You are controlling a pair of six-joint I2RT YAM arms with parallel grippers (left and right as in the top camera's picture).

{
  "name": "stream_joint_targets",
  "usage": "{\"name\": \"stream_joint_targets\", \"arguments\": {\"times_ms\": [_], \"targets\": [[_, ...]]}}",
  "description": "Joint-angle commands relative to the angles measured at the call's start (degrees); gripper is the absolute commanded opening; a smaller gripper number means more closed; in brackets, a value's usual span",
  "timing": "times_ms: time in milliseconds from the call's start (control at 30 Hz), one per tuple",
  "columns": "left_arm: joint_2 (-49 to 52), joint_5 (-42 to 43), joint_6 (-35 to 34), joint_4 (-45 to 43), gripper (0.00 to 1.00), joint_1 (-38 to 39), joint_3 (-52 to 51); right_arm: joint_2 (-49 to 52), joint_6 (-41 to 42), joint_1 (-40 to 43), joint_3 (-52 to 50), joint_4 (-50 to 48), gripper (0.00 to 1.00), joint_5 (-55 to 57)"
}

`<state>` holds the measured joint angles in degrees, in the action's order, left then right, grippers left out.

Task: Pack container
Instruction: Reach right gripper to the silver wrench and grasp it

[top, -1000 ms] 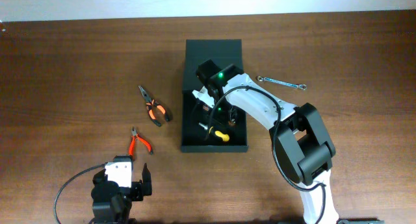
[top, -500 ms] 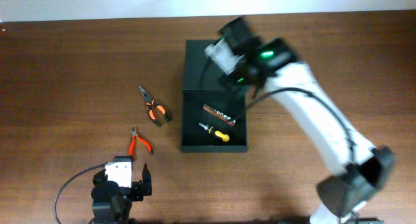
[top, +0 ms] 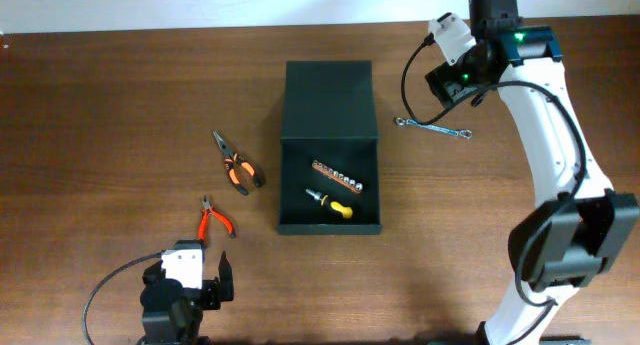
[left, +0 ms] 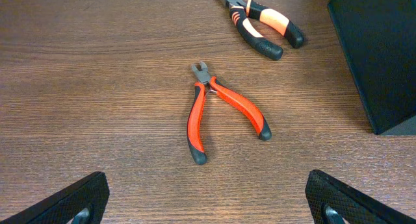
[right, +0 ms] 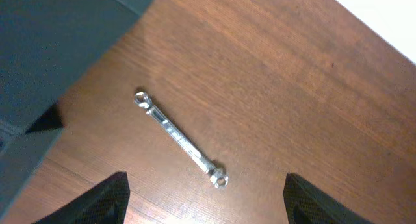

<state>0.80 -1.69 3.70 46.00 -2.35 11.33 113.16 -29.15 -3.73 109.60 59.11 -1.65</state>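
Note:
The wrench is below my open right gripper, so my right gripper needs to go down next toward the tabletop and onto the middle of the silver wrench's handle (top: 434, 127) (right: 181, 139).
The container (top: 328, 100) is a dark box in the middle of the table, its flap lid laid open toward the back. A strip of sockets (top: 339, 172) and a yellow-handled screwdriver (top: 330, 204) lie inside. My right gripper (top: 450, 85) hovers open at the back right, above a silver wrench (top: 432, 129). In the right wrist view the wrench (right: 180, 137) lies diagonally just ahead of the right gripper (right: 205, 198), with the container (right: 52, 55) to the left. My left gripper (left: 208, 204) stands open and holds nothing, low at the front left.
Red-handled pliers (left: 221, 110) lie just ahead of the left gripper, with orange-and-black pliers (left: 263, 23) farther on and the container's corner (left: 383, 55) to the right. The table's back edge meets a white wall (right: 390, 16) behind the wrench.
My right arm has risen out of the container and swung to the back right over the wrench, its jaws widening. The socket strip stays in the box. The left arm is still.

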Motion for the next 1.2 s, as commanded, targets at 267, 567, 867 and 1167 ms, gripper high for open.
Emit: {"name": "stream_joint_targets", "arguments": {"times_ms": [267,567,867,1167], "targets": [[-0.46,0.66,1.11,-0.13,0.99,-0.33,-0.33,11.85,-2.14,0.74,-0.24,-2.1,0.75,-1.6],[-0.46,0.66,1.11,-0.13,0.99,-0.33,-0.33,17.0,-2.16,0.74,-0.28,-1.46,0.75,-2.93],[-0.46,0.66,1.11,-0.13,0.99,-0.33,-0.33,20.17,-2.16,0.7,-0.31,-0.85,0.75,-3.76],[-0.46,0.63,1.11,-0.13,0.99,-0.33,-0.33,22.49,-2.14,0.7,-0.31,-0.74,0.69,-3.74]]}}
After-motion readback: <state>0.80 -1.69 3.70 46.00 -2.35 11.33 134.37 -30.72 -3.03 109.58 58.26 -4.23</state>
